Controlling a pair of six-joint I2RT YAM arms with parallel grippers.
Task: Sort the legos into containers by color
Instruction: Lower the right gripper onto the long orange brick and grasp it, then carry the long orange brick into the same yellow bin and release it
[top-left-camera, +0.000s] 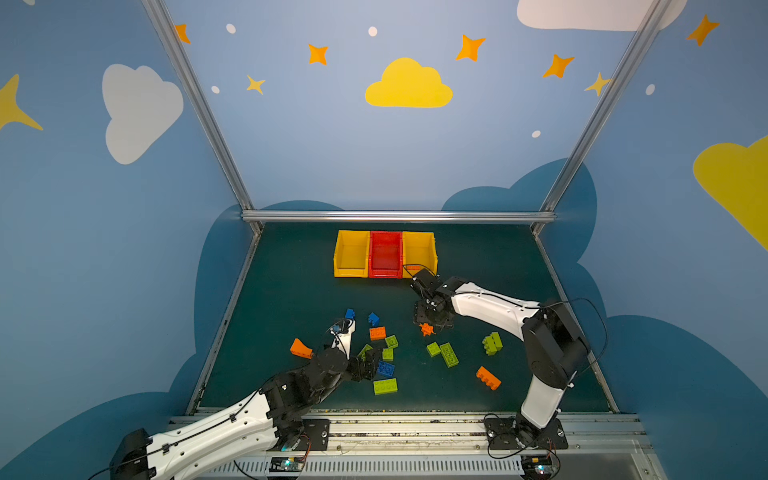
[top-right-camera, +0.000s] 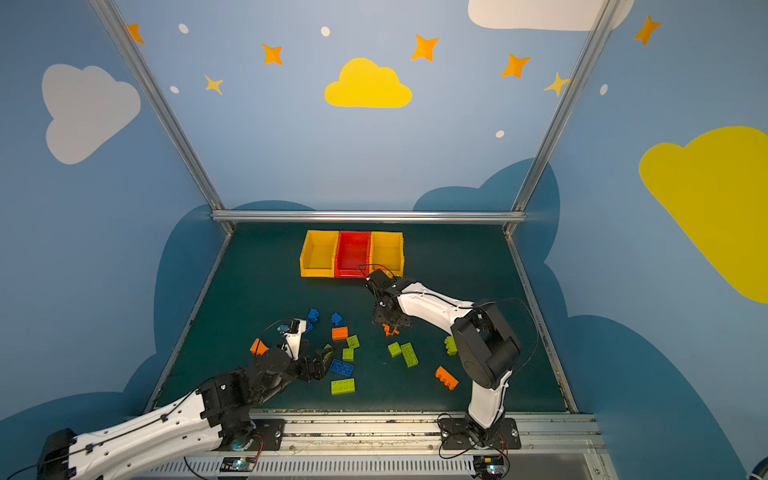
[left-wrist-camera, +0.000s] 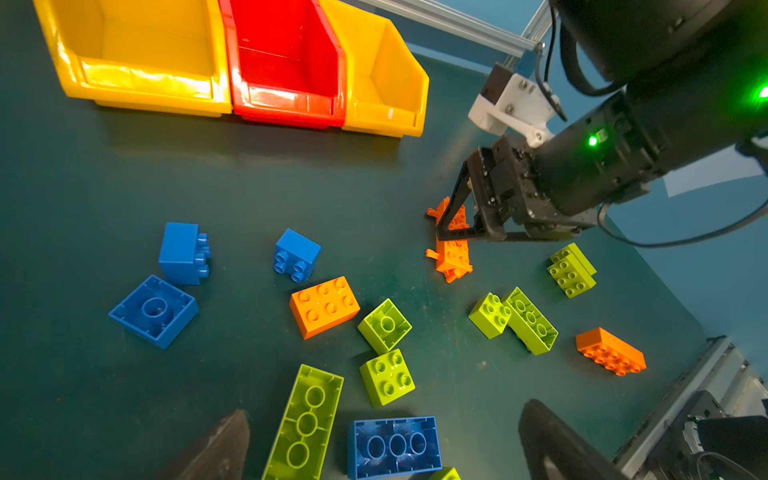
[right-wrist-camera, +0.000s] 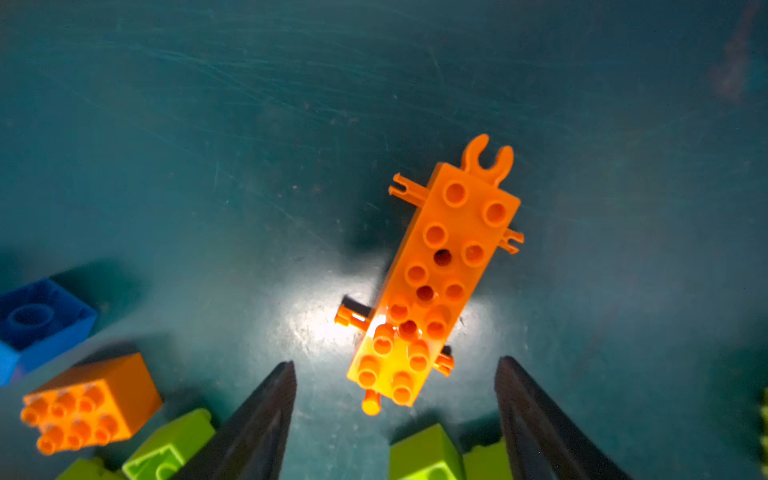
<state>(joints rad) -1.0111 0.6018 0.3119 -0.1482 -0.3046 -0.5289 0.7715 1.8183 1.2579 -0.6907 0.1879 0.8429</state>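
Observation:
My right gripper lowers around the middle of the long orange brick (top-left-camera: 427, 327) (right-wrist-camera: 426, 289) next, between its side pegs, since the brick lies on the mat below my open fingers.
Three containers stand side by side at the back of the green mat: a yellow one (top-left-camera: 351, 272), a red one (top-left-camera: 385, 273) and another yellow one (top-left-camera: 432, 249). Orange, lime and blue legos lie scattered in front of them. My right gripper (right-wrist-camera: 395, 362) hangs open just above a long orange brick with side pegs (right-wrist-camera: 449, 257), which lies flat on the mat (top-left-camera: 426, 329). My left gripper (left-wrist-camera: 386, 409) is open too, low over an upturned blue brick (left-wrist-camera: 395, 446) and a long lime brick (left-wrist-camera: 307, 419). Neither gripper holds anything.
Two blue bricks (top-left-camera: 350, 313) (top-left-camera: 373, 319) lie left of centre, with an orange brick (top-left-camera: 301, 348) beyond my left arm. A lime stack (top-left-camera: 492, 343) and an orange brick (top-left-camera: 488, 377) sit near my right arm. An aluminium rail (top-left-camera: 395, 216) bounds the mat's back.

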